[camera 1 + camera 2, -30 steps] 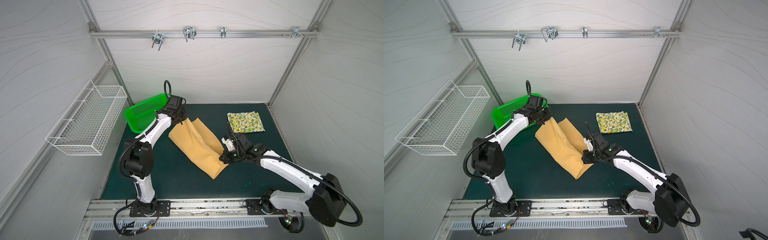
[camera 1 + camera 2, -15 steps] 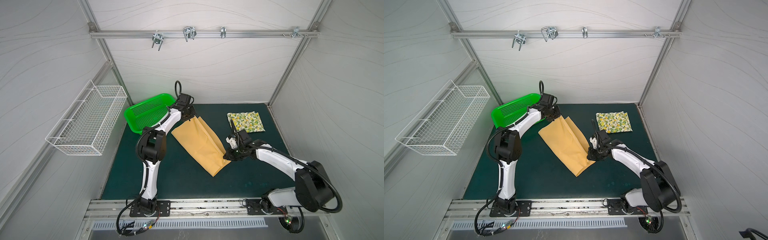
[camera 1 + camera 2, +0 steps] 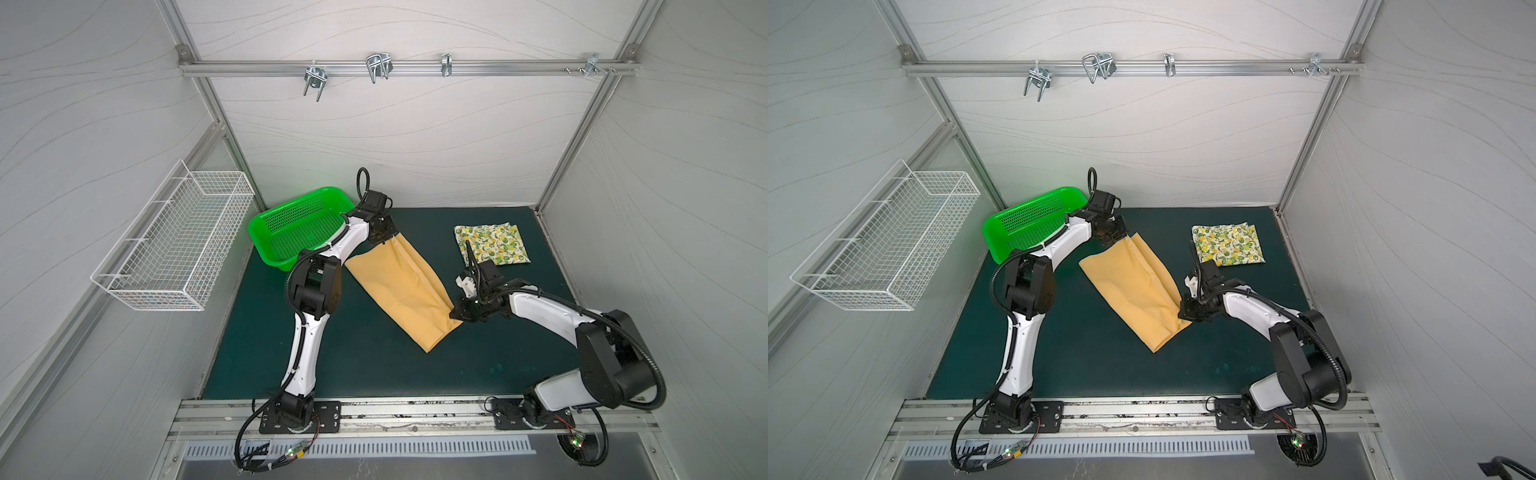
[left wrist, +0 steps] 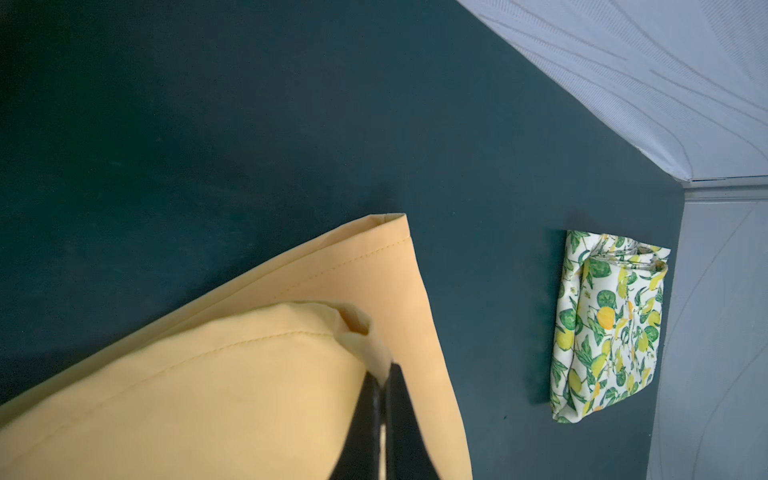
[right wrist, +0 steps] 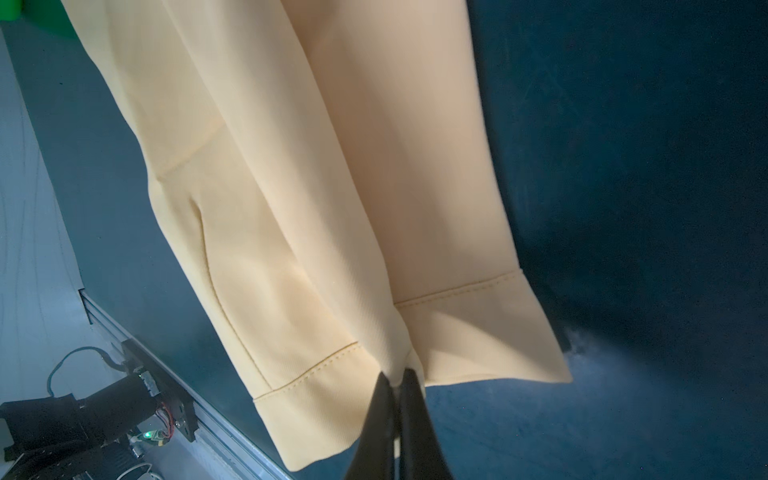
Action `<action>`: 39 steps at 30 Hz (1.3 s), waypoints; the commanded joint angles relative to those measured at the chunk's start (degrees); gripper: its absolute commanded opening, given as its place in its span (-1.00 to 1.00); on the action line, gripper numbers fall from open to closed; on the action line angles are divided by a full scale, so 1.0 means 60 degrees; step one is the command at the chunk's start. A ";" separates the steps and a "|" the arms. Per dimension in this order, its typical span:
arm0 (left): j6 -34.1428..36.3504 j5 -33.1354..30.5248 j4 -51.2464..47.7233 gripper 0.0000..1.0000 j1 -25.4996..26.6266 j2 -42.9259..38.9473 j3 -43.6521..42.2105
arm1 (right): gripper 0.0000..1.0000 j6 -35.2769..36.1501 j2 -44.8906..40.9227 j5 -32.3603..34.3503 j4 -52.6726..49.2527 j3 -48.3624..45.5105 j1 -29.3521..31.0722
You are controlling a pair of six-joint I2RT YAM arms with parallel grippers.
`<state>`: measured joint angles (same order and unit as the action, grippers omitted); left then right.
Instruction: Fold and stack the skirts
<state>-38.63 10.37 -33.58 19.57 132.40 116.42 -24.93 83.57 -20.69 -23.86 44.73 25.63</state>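
Observation:
The lower layer's hem corner [image 5: 500,336] lies outward of my right gripper and is still uncovered. My right gripper will next pull the pinched hem outward toward the lemon-print skirt and let it go.
The mustard yellow skirt [image 3: 399,291] [image 3: 1133,286] stretches as a long diagonal strip across the middle of the green mat. My left gripper [image 3: 384,239] [image 3: 1119,241] is shut on its far corner beside the basket. The left wrist view shows my left gripper [image 4: 384,374] pinching a bunched corner of the mustard skirt [image 4: 249,374]. My right gripper [image 3: 459,313] [image 3: 1185,313] is shut on the near hem. In the right wrist view my right gripper [image 5: 397,378] nips the stitched hem of the mustard skirt [image 5: 332,187]. The lemon-print skirt [image 3: 492,245] [image 3: 1227,245] [image 4: 606,324] lies folded at the back right.
A green plastic basket [image 3: 291,232] [image 3: 1025,224] stands at the back left, just behind my left arm. A white wire basket [image 3: 174,245] hangs on the left wall. A metal rail with hooks [image 3: 374,68] runs along the back wall.
My left gripper has carried the skirt's far corner to the right, away from the basket, and its elbow has swung in. The cloth is drawn narrower. My right gripper moved down and sideways.

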 commanded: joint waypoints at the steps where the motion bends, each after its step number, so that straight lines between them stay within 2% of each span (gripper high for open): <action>1: -0.0079 0.0199 -0.0055 -0.95 0.0048 0.0364 0.0808 | -0.97 0.0264 0.0090 -0.0147 0.0001 0.0256 -0.0082; 7: -0.0142 0.0435 -0.0291 -0.87 0.0048 0.0853 0.1500 | -0.96 0.0262 -0.0035 -0.0077 -0.0122 0.0305 -0.0153; 11: -0.0248 0.0779 -0.0235 -0.66 0.0062 0.1230 0.1796 | -0.96 0.0287 -0.0051 -0.0097 -0.0212 0.0382 -0.0199; 13: -0.0281 0.1046 -0.0310 -0.47 0.0068 0.1514 0.2102 | -0.97 0.0302 -0.0054 -0.0079 -0.0245 0.0410 -0.0213; 15: -0.0339 0.1289 -0.0343 -0.07 0.0061 0.1677 0.2239 | -0.96 0.0313 -0.0014 -0.0063 -0.0283 0.0448 -0.0253; 19: -0.0465 0.1405 0.0124 0.18 0.0063 0.1322 0.1620 | -0.94 0.0334 0.0089 -0.0043 -0.0320 0.0612 -0.0367; 23: -0.0362 0.1275 0.0336 0.21 0.0048 0.0778 0.1105 | -0.93 0.0408 0.0158 0.0061 -0.0394 0.0803 -0.0498; 30: -0.0226 0.1091 0.0098 0.21 0.0048 0.0785 0.1077 | -0.89 0.0507 0.0268 0.0444 -0.0571 0.0718 -0.0809; 39: 0.0004 0.0947 0.0117 0.21 0.0047 0.0526 0.0500 | -0.29 0.0413 -0.0204 0.1281 -0.0370 0.0430 -0.1424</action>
<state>-39.81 17.12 -33.67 19.62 138.69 119.33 -22.79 84.47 -15.25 -25.36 47.40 17.96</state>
